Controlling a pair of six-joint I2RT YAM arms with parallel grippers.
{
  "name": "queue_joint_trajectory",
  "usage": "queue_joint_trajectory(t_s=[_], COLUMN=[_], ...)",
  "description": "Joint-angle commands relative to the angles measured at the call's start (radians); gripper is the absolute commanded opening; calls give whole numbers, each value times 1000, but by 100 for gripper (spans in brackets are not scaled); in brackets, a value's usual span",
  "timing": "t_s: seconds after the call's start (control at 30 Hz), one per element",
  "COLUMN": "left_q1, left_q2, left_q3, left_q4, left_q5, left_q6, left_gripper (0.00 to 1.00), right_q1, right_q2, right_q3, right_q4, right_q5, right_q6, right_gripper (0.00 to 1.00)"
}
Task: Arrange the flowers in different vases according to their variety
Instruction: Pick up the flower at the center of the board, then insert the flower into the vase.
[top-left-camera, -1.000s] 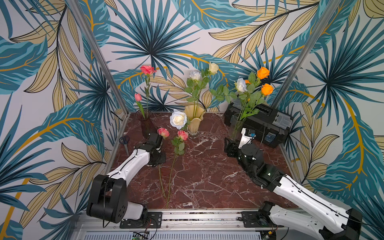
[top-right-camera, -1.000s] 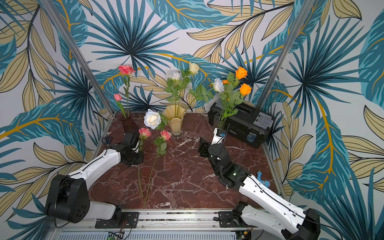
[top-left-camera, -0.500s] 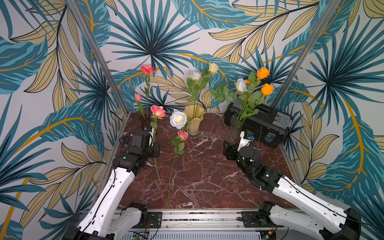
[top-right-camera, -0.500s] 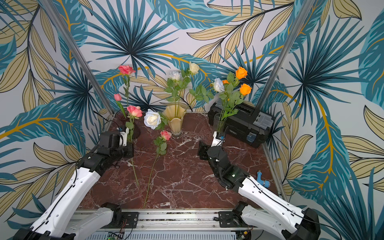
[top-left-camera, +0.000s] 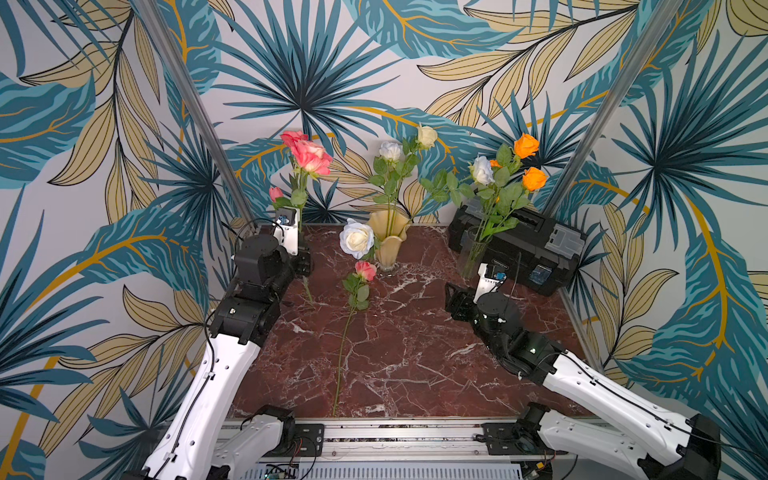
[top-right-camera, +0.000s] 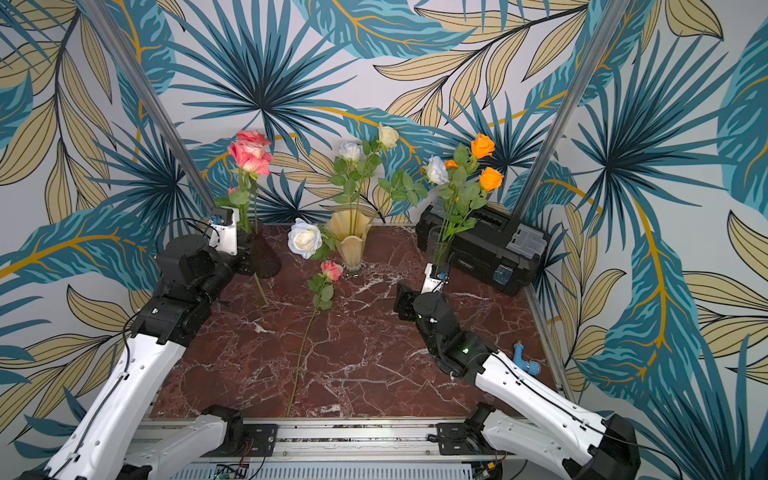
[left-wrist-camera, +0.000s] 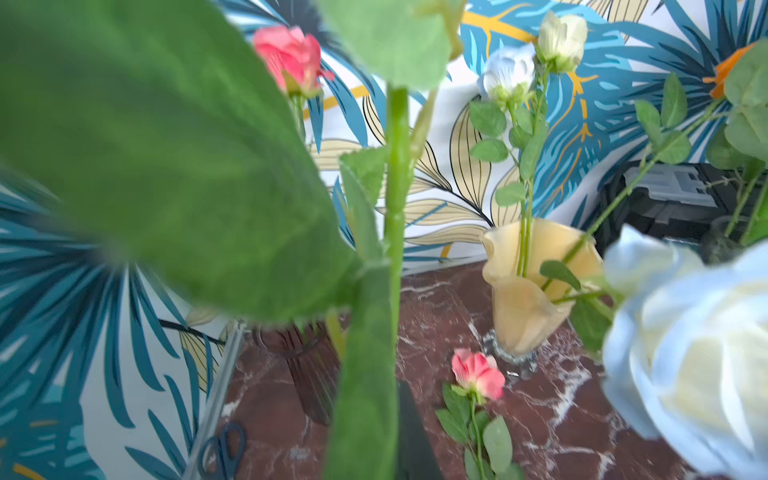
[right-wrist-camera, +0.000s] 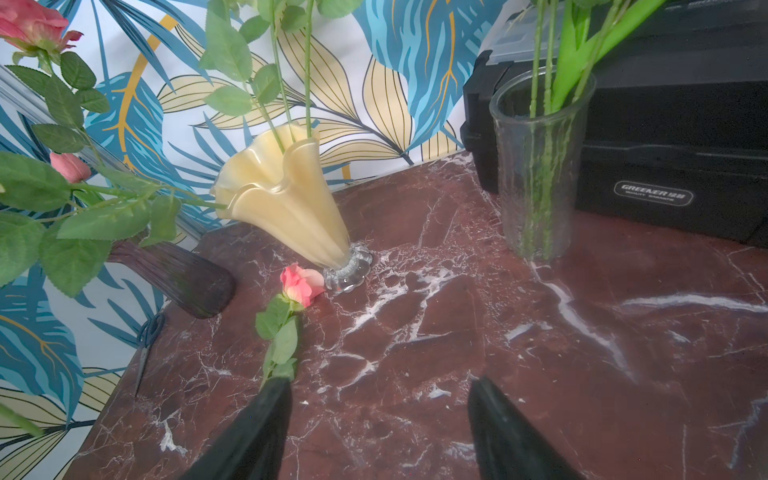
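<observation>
I will raise my left gripper, carry the rose's stem outward over the dark purple vase's opening (top-right-camera: 252, 229) (left-wrist-camera: 291, 337), lower it in and release it, since that opening lies outward of the gripper.
My left gripper (top-left-camera: 302, 262) is shut on the stem of a pink rose (top-left-camera: 312, 158) and holds it upright, its cut end (top-right-camera: 266, 302) hanging just above the table. It is right beside the dark purple vase (top-right-camera: 264, 257), which holds pink flowers (top-right-camera: 252, 138). Another pink rose (top-left-camera: 365, 270) lies on the marble, its head near the cream ruffled vase (top-left-camera: 390, 245) of white flowers (top-left-camera: 390, 150). The clear glass vase (top-left-camera: 473, 253) holds orange roses (top-left-camera: 525, 145) and one white rose (top-left-camera: 482, 170). My right gripper (right-wrist-camera: 376, 382) stands open over bare marble, with nothing between its fingers.
A black toolbox (top-left-camera: 528, 245) stands at the back right behind the clear vase. Scissors (right-wrist-camera: 147, 336) lie by the left wall. A small blue tool (top-right-camera: 525, 362) lies near the right edge. Slanted metal posts (top-left-camera: 195, 108) rise at both back corners.
My left arm has lifted the pink rose off the table and carried it upright to the purple vase. The right arm has hardly moved.
</observation>
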Motion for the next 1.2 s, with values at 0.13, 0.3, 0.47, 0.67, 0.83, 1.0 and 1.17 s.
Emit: queue_joint_trajectory(t_s=[0.13,0.3,0.47,0.67,0.83,1.0,1.17], left_q1=[68,146,219,269,287,298,298], left_q2=[115,181,253,341,417,486,521], left_q3=[152,187,226,249,269,280,264], left_q4=[184,269,344,432,495,542,564], left_q5=[-16,41,81,112,120,126,128], left_q6=[77,62,39,15,24,23,15], left_gripper=[0,0,0,0,0,0,0], right_q1=[4,4,4,4,4,4,5], right_q2=[-3,-7,9,29,43,49,45], right_q3=[-29,-36,-34,-21,-12,-10,-8], right_q4=[-6,-5,1,3,0,-6,-17], right_q5=[-3,3,2,-3,-4,-1,5], right_q6=[22,29,35,36,33,38,37], right_gripper=[72,72,72,71,71,71,71])
